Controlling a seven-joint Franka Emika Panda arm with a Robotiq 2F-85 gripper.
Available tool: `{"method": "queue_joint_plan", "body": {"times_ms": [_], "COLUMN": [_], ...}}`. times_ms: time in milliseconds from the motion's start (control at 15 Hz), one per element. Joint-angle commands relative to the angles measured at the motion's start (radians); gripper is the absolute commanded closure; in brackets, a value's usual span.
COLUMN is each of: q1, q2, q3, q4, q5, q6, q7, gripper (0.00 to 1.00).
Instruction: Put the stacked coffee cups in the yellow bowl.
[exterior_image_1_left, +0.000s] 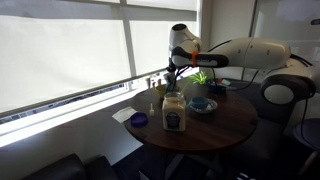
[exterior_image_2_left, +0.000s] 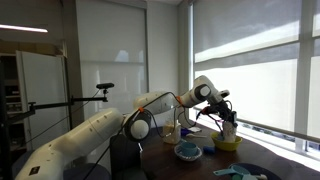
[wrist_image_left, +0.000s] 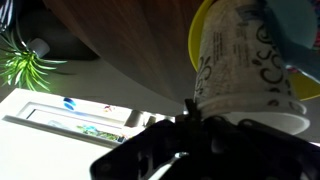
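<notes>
The bowl's rim already shows around the stacked coffee cups, so my gripper will next stay over the yellow bowl (exterior_image_2_left: 228, 144) (wrist_image_left: 199, 38) and open its fingers to let the cups go.
In the wrist view the stacked coffee cups (wrist_image_left: 238, 65), pale with dark print, fill the upper right. My gripper (wrist_image_left: 200, 125) is shut on their upper end, with one dark finger pressed against the side. The yellow bowl (wrist_image_left: 199, 38) shows right behind the cups as a curved yellow rim. In an exterior view my gripper (exterior_image_2_left: 224, 118) holds the cups (exterior_image_2_left: 229, 129) just over the yellow bowl (exterior_image_2_left: 228, 144) on the round table. In an exterior view the gripper (exterior_image_1_left: 178, 74) hangs over the far side of the table, where the bowl shows behind the jar.
A glass jar with a pale lid (exterior_image_1_left: 174, 112) stands at the table's front. A blue bowl on a plate (exterior_image_1_left: 200, 104), a small dark-blue disc (exterior_image_1_left: 138, 120), a white napkin (exterior_image_1_left: 122, 114) and a green plant (exterior_image_1_left: 202, 77) are around it. Windows run close behind.
</notes>
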Motion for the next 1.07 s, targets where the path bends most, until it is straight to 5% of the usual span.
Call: {"method": "queue_joint_plan", "body": {"times_ms": [0,67,133,200,867,1000], "q1": [0.007,0.005,0.004,0.003,-0.025,-0.033], "q2": [-0.022,-0.02,-0.019,-0.018,-0.116,-0.146], "q3": [-0.036,-0.039,-0.043,-0.043,0.031,0.064], "q4": [-0.012,-0.011,-0.01,-0.009,0.017,0.023], "q5": [-0.056,-0.059,-0.063,-0.063,0.012,0.042], "q6": [-0.073,-0.083,-0.092,-0.099,-0.032,0.011], "q7": [-0.039,-0.034,-0.032,-0.03,-0.032,-0.041], "gripper": [0.99,0.99,0.71,0.7,0.02,0.0]}}
